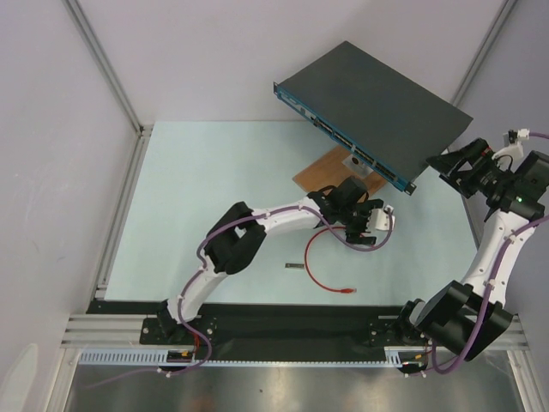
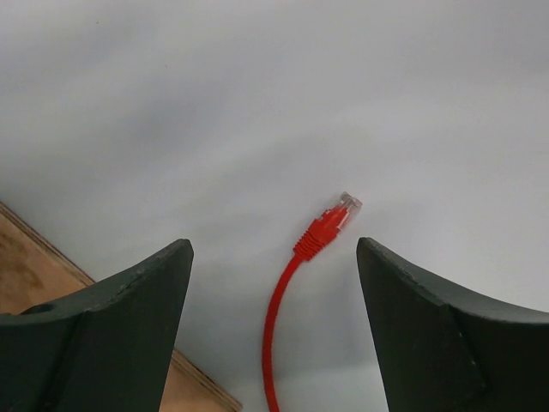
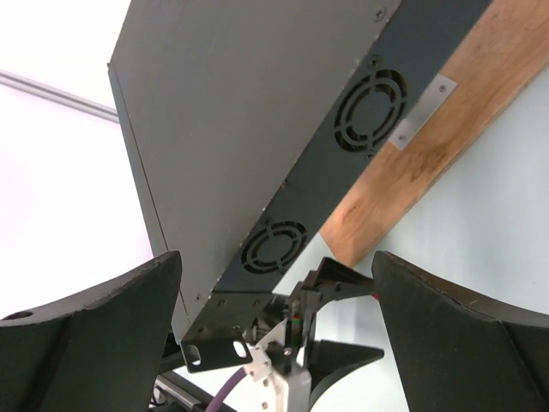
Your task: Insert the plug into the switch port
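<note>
I will turn my left gripper and lower it onto the plug's red body next, with fingers on either side, because the plug lies slanted below them.
The red plug with its clear tip lies on the table between the fingers of my left gripper, which is open and touches neither plug nor cable. From above, the left gripper hovers just in front of the switch's teal face, where the row of switch ports runs. The red cable loops toward me and ends in a second plug. My right gripper is open at the switch's right corner, with nothing between its fingers.
The dark-grey switch rests tilted on a brown wooden board; its fan side faces the right wrist camera. A small grey metal piece lies on the table. Aluminium rails border the left edge.
</note>
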Motion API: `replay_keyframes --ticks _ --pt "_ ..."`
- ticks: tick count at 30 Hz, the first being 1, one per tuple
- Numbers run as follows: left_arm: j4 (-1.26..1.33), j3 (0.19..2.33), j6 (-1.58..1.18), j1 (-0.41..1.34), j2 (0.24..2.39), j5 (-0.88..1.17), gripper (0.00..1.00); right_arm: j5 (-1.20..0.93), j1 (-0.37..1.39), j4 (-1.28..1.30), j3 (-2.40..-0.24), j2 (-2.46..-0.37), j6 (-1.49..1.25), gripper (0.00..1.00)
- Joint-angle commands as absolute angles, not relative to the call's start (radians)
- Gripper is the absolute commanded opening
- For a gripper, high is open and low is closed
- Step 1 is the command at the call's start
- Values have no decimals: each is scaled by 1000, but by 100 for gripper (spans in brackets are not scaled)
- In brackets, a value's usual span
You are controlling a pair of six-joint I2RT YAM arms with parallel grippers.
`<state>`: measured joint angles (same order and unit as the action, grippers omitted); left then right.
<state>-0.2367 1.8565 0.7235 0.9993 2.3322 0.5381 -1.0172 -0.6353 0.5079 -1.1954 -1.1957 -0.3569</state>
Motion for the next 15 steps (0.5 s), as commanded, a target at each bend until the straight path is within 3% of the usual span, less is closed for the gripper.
replay_keyframes --ticks 1,15 --pt "-333 1988 808 1014 2376 604 83 -1025 -653 545 -1244 -1172 -305 100" --pt "-687 2159 994 1057 2480 519 79 -1043 -681 560 -1264 -1184 -296 99"
